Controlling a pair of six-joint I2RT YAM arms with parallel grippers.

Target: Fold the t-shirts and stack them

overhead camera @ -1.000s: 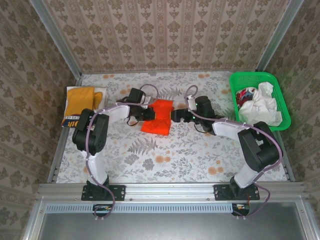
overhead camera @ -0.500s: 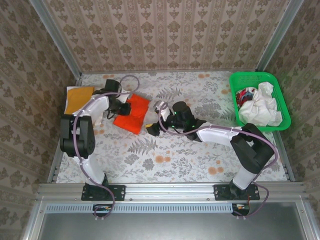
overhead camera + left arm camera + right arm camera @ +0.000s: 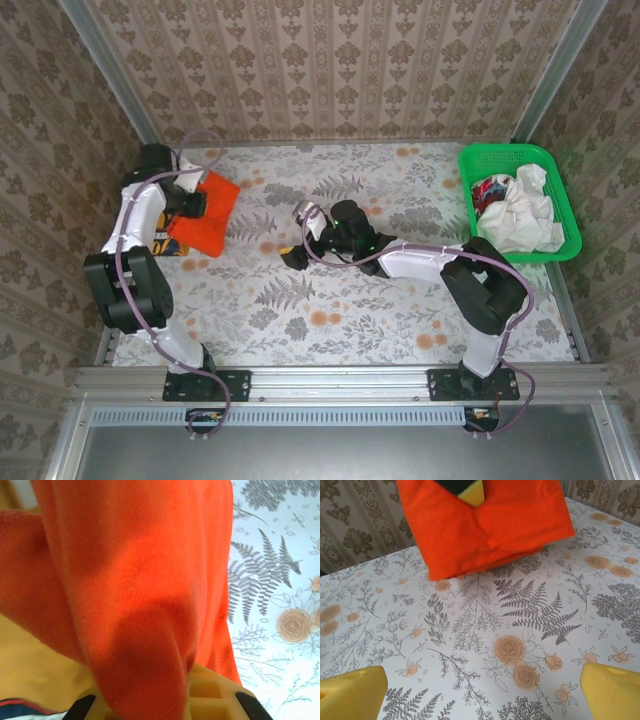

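The orange-red t-shirt still hangs off the stack, so the left gripper will carry it toward the left side and then lower it over the mustard-yellow t-shirt (image 3: 163,247) (image 3: 30,670).
My left gripper (image 3: 195,203) is shut on the folded orange-red t-shirt (image 3: 207,212) at the far left of the table. In the left wrist view the orange-red t-shirt (image 3: 135,580) drapes over my left gripper (image 3: 165,700), with the mustard-yellow t-shirt (image 3: 30,670) under it. A strip of the mustard-yellow t-shirt (image 3: 163,247) with its navy band peeks out below the orange one. My right gripper (image 3: 297,235) stands open over bare table at the centre. Its view has the orange-red t-shirt (image 3: 485,525) ahead and my right gripper (image 3: 480,695) holding nothing.
A green mesh basket (image 3: 505,152) at the back right holds crumpled white t-shirts (image 3: 520,215) and some coloured cloth. Patterned walls close in the table at the back and on both sides. The floral tabletop (image 3: 330,300) lies between the arms.
My left gripper has carried the orange-red t-shirt from the table's centre to the far left, over the mustard-yellow one. My right gripper has followed a little leftward, open.
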